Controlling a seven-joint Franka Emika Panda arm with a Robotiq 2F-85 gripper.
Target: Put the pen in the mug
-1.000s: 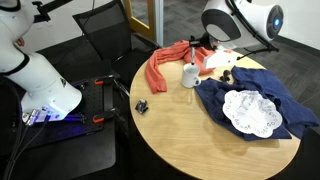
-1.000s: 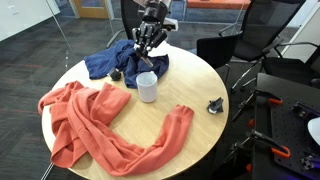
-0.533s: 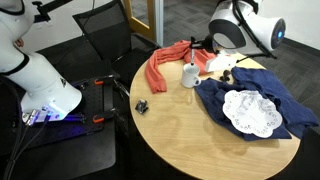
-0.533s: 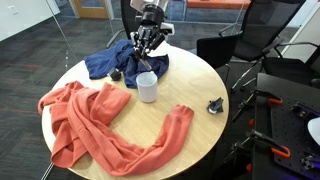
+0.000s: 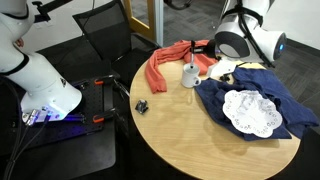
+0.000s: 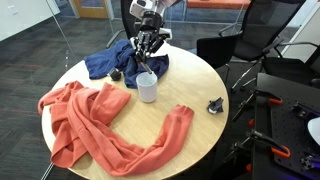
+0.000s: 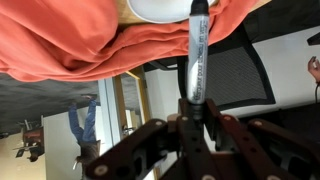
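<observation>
Next, my gripper lowers toward the white mug and brings the slim grey pen [image 7: 196, 50] down inside the mug's rim, because the pen's tip is already at the mug's opening.
The white mug [image 5: 189, 74] stands on the round wooden table, between an orange cloth and a blue cloth; it also shows in an exterior view [image 6: 147, 87]. My gripper [image 6: 148, 58] hangs just above and behind the mug, pointing more sideways than down, and is shut on the slim grey pen [image 7: 196, 50]. In the wrist view the pen sticks out from between the fingers [image 7: 190, 118], its tip at the mug's white rim [image 7: 160, 8]. In an exterior view the gripper [image 5: 202, 48] is close above the mug.
The orange cloth [image 6: 90, 125] covers the table's near side, and the blue cloth [image 5: 255, 100] carries a white doily [image 5: 250, 111]. A small black clip [image 6: 214, 105] lies near the table edge. A small dark object [image 6: 116, 74] lies by the blue cloth. Chairs stand around the table.
The arm has shifted and the gripper with the pen has come slightly lower and nearer over the mug. The mug and cloths have not moved.
</observation>
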